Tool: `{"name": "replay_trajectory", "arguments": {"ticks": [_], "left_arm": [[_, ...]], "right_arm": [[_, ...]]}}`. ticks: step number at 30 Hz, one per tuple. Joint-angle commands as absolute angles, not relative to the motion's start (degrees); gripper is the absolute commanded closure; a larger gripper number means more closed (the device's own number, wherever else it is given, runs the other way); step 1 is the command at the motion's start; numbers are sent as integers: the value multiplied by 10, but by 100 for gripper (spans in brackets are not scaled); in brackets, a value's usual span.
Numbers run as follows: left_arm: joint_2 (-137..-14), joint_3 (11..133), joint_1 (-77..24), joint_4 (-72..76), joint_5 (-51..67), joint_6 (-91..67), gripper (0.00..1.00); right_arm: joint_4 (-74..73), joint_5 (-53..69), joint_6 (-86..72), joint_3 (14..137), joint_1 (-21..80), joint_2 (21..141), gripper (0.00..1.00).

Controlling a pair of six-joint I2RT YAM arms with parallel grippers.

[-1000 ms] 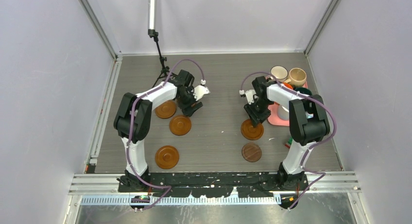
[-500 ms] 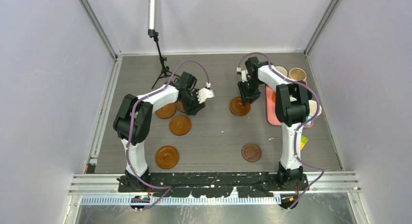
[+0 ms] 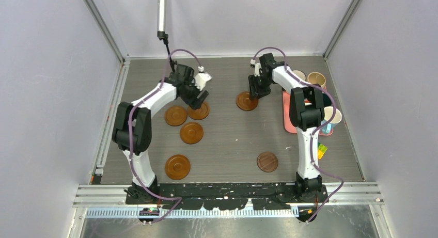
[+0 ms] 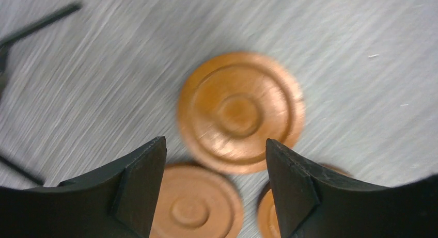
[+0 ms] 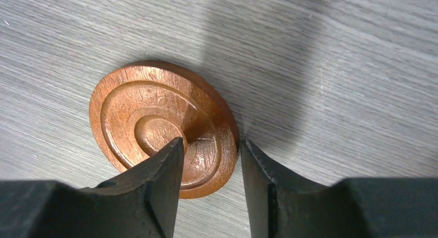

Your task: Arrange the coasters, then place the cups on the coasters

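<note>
The far middle coaster slides slightly outward in my right gripper next, which releases it on the clear tabletop by the coaster's far rim (image 3: pixel 244 88) (image 5: pixel 155 48), outward of the gripper's fingers.
Five reddish-brown coasters and one dark coaster (image 3: pixel 267 161) lie on the grey table. My right gripper (image 5: pixel 212 142) straddles the edge of the far middle coaster (image 5: pixel 155 122), one finger on its face and the other against its rim, still holding it; in the top view that coaster (image 3: pixel 247 100) lies under the gripper (image 3: pixel 255 90). My left gripper (image 4: pixel 214 145) is open and empty above a coaster (image 4: pixel 240 111), which sits beside two more (image 3: pixel 175 115) (image 3: pixel 191 132). Another coaster (image 3: pixel 177 167) lies near left. The cups (image 3: pixel 316 79) cluster at the far right, partly hidden by the right arm.
A pink tray (image 3: pixel 288 122) lies under the right arm beside the cups. Small coloured bricks (image 3: pixel 321 151) sit near the right edge. A black tripod stand (image 3: pixel 168 52) rises at the back left, close to the left arm. Walls enclose the table on three sides.
The right gripper carried its coaster from near the table's middle to the far middle. The left gripper left a coaster beside the back-left one, opened and drew back toward the far side.
</note>
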State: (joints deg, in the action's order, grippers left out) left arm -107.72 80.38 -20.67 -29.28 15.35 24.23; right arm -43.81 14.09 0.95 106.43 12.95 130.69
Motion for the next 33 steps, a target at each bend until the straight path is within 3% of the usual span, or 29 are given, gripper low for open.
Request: {"name": "replay_trajectory", "arguments": {"ticks": [1, 16, 24, 27, 30, 33], "left_arm": [[-1041, 774, -172, -287, 61, 221, 27], [-1117, 807, -169, -281, 91, 214, 21], [-1158, 836, -190, -286, 87, 207, 24], [-1171, 849, -196, -287, 86, 204, 29], [-1185, 870, -202, -288, 85, 186, 44], [-1208, 904, -207, -291, 92, 149, 51]], "right_arm": [[-424, 143, -11, 1054, 132, 1269, 48], [-421, 124, -30, 1065, 141, 1300, 44], [-417, 95, -15, 1064, 154, 1317, 44], [-417, 82, -8, 1062, 157, 1320, 45], [-418, 52, -4, 1066, 157, 1324, 50], [-431, 18, -3, 1085, 155, 1340, 55]]}}
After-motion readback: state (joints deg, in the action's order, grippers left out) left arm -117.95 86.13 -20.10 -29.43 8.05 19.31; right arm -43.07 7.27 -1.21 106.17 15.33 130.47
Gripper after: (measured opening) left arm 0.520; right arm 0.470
